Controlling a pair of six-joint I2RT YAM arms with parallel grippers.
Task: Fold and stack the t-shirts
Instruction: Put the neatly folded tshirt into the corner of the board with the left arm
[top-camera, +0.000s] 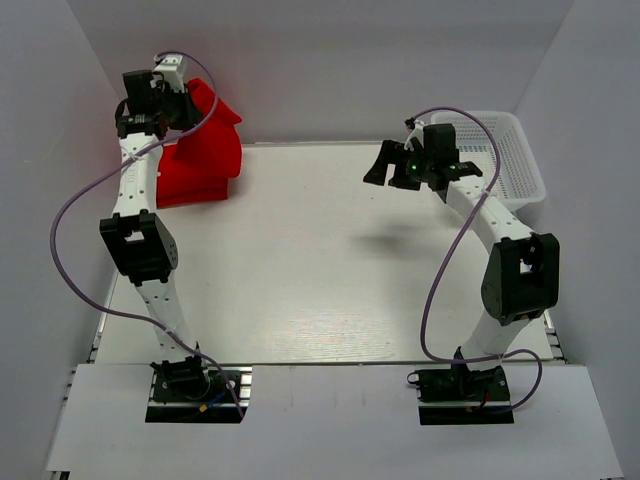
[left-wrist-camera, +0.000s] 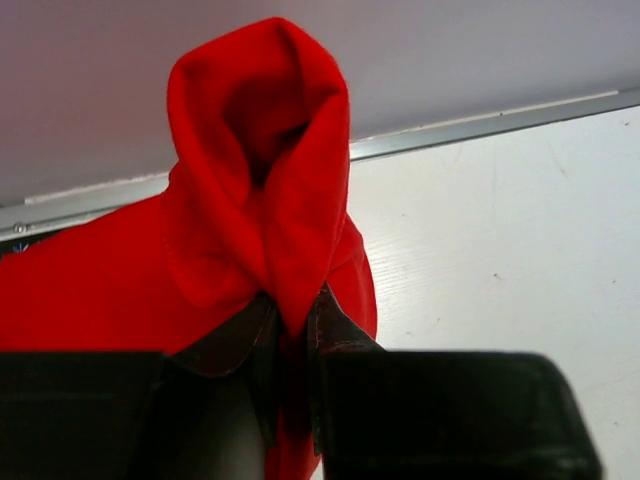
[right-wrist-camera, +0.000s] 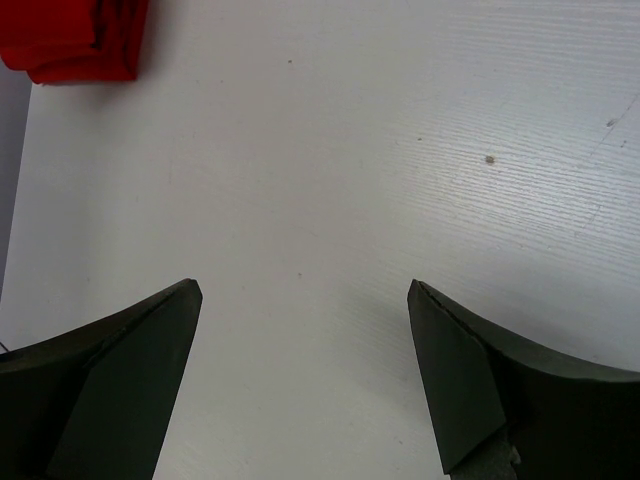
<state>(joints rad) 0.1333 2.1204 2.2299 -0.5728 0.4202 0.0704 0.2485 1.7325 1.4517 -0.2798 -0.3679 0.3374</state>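
Next, my left gripper comes down toward the table's far corner beside the nearby side wall. The reason is that the pinched upper edge still hangs lifted above the shirt's resting part.
A red t-shirt (top-camera: 205, 150) hangs lifted at the far left of the table, its lower part resting on the surface. My left gripper (top-camera: 178, 100) is shut on the shirt's upper edge; in the left wrist view the red cloth (left-wrist-camera: 262, 190) is pinched between the pads and bunches up above my left gripper (left-wrist-camera: 292, 315). My right gripper (top-camera: 385, 162) is open and empty, held above the table at the right centre. In the right wrist view my right gripper (right-wrist-camera: 305, 300) has its jaws wide apart over bare table, with the red shirt (right-wrist-camera: 75, 38) at the top left corner.
A white mesh basket (top-camera: 500, 155) stands at the far right of the white table (top-camera: 320, 270). Grey walls close in the back and both sides. Purple cables loop along both arms.
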